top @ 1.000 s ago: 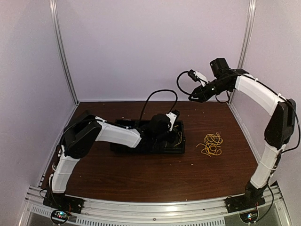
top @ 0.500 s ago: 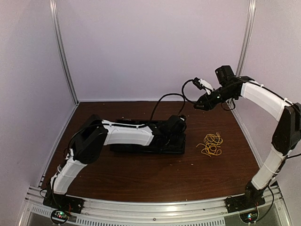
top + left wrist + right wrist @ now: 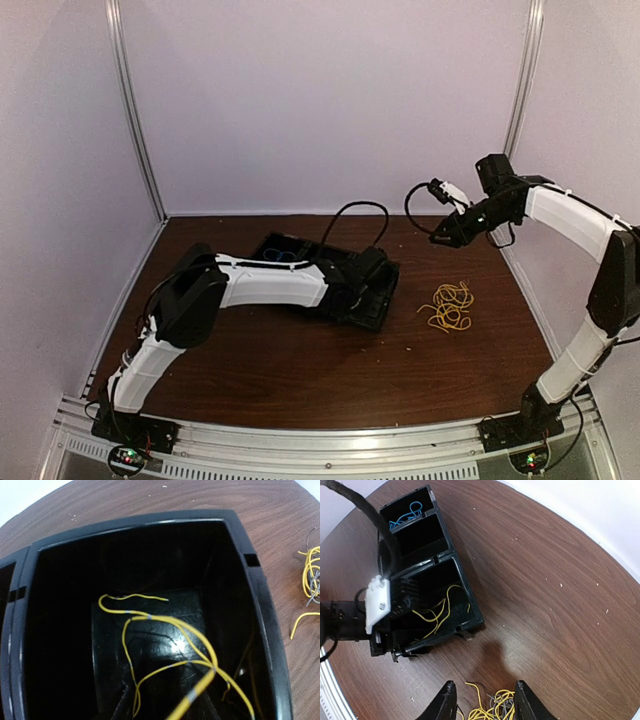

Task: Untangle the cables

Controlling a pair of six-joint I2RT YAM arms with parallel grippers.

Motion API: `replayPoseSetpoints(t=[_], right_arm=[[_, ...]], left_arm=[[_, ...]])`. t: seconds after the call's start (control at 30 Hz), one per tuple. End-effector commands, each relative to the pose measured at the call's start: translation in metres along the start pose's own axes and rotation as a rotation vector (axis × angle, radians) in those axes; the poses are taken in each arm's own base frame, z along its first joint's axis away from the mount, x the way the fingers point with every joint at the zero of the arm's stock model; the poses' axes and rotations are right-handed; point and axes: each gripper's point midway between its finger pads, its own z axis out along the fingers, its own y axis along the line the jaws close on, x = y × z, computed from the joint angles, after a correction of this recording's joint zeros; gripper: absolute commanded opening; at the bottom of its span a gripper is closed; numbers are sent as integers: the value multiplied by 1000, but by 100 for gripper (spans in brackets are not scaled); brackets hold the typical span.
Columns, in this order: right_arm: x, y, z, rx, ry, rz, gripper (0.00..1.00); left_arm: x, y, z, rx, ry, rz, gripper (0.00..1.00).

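My right gripper lowers backward onto the tangle's loose yellow cable parts next, since they stick out from the tangle.
Yellow cables [image 3: 165, 625] lie loose in the end compartment of a black tray [image 3: 135, 522]. My left gripper [image 3: 368, 272] reaches into that compartment; its fingers do not show against the dark plastic. One blurred yellow strand [image 3: 192, 697] runs off the bottom edge of the left wrist view, close to the lens. A tangled bundle of yellow and grey cables [image 3: 447, 305] sits on the table right of the tray. My right gripper [image 3: 486, 702] hangs open high above that bundle [image 3: 492, 710], nothing between its fingers. Blue cables [image 3: 405, 515] lie in the tray's far compartment.
The tray [image 3: 300, 262] lies skewed on the brown table, its middle compartment [image 3: 420, 537] dark. The left arm's black wire [image 3: 350, 212] arcs over the tray. The booth's walls and metal posts [image 3: 135, 110] close in the back and sides.
The tray has swung askew, its left end now further back. My left arm shifted with it. The right gripper has moved right and down, towards the bundle on the table.
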Motion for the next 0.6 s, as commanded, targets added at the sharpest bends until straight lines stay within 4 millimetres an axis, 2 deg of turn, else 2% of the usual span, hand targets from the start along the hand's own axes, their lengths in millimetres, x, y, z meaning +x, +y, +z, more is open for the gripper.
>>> replayPoseSetpoints(t=[0.0,0.1,0.2,0.57], right_arm=[[26,-18,-16,51,33,7,40],[54,-28,-17,73,80,35,40],[82,-29,-15,70,134,52,40],[131,-2,-14,22,199,30,37]], left_arm=[[-54,9,-41,-21,-113,-27,48],[-71,13,-60,-22,-158,-38,50],[-85,18,-79,-24,-201,-49,54],[-95,16,-109,47,-236,-41,59]])
